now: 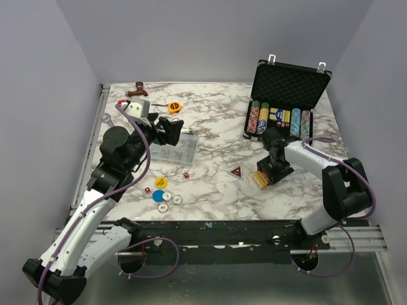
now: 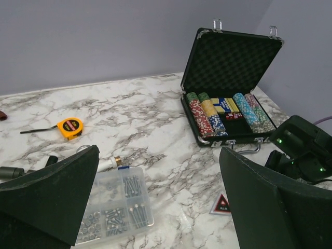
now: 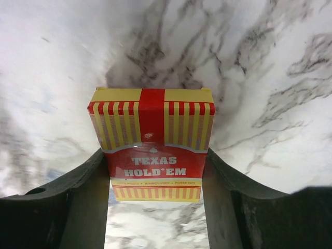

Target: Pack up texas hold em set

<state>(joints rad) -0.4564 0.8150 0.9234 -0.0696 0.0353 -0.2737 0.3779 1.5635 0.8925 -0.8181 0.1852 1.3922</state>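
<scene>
My right gripper lifts the card box next, carries it outward, lowers it into the case's empty slot between chip rows and releases.
The black foam-lined case stands open at the back right, with rows of chips in its tray. In front of it, held up off the table, is the red and yellow card box, marked TEXAS HOLD'EM. My right gripper reaches down over it, and its fingers press against both long sides. Yellow, blue and white discs, two red dice and a red triangle token lie loose on the marble. My left gripper hangs wide open above the table at the left, holding nothing.
A clear compartment box of screws lies under the left gripper. A yellow tape measure and a red-handled tool sit at the back left. Walls enclose the table on three sides.
</scene>
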